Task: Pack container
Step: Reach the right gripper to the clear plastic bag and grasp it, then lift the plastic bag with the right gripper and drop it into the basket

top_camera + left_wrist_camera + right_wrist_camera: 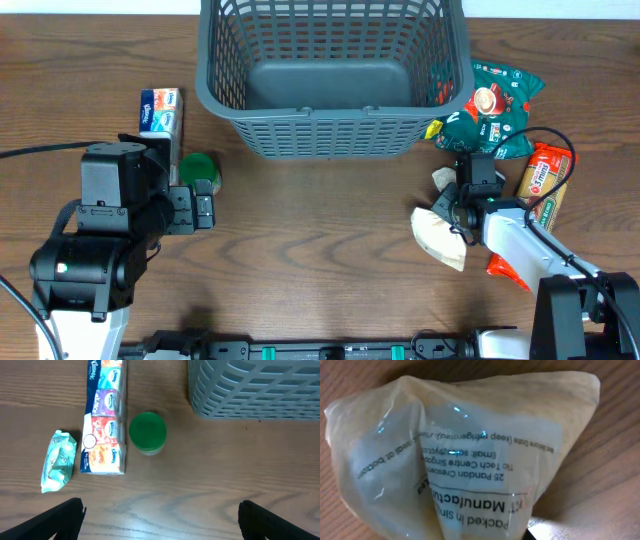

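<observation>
The basket's empty bottom is outward past the basket's high rim. Next, my right gripper needs to lift the bag outward over that rim and let go of it inside the basket.
The container is a large dark grey slotted basket point(330, 135) at the back middle of the table, with nothing visible inside; its corner shows in the left wrist view point(255, 387). My right gripper point(460, 207) is shut on a cream plastic bag with a printed label point(438, 235), low over the table in front of the basket's right end. The bag fills the right wrist view point(470, 450) and hides the fingers. My left gripper point(205, 208) is open and empty, its two fingertips wide apart above bare wood point(160, 522).
A green-lidded jar point(200, 168) point(147, 432), a tissue multipack point(160, 110) point(105, 415) and a mint green packet point(59, 460) lie ahead of the left gripper. A green snack bag point(495, 105) and an orange pasta pack point(545, 175) with red ends point(505, 268) lie at the right.
</observation>
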### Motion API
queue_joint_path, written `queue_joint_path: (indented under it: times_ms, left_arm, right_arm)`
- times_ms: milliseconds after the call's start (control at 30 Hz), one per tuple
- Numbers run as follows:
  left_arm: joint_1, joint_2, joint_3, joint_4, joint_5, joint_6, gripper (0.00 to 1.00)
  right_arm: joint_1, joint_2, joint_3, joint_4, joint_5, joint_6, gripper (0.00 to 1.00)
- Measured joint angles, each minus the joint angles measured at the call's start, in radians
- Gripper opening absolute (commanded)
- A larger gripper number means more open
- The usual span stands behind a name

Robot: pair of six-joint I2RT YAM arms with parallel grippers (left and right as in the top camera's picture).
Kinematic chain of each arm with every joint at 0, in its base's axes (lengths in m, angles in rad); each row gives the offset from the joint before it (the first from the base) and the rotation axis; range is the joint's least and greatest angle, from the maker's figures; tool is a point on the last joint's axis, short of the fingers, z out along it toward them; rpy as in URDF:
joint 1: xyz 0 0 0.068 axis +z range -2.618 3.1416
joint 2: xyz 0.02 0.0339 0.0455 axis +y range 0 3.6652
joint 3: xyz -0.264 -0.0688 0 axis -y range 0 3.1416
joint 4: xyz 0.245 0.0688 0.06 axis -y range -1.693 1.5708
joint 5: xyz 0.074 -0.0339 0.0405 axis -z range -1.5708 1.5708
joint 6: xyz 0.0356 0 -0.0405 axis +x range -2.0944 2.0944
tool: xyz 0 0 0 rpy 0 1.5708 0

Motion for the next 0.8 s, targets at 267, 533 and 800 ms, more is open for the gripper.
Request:
queue_joint_path:
  times_ms: [267,533,800]
  left_arm:
    - [0.000,0.000,0.000,0.000,0.000,0.000,0.99]
    - [0.000,0.000,0.000,-0.001,-0.002,0.000,0.98]
    - [0.000,0.000,0.002,0.000,-0.003,0.000,0.99]
  right_arm:
    - [0.000,-0.019,0.027,-0.096,-0.070,-0.060,0.01]
    - [-0.066,-0.162,0.299,-0.380,-0.107,-0.189,0.01]
    - [-0.177,-0.196,0.696,-0.577,-0.034,-0.254,0.01]
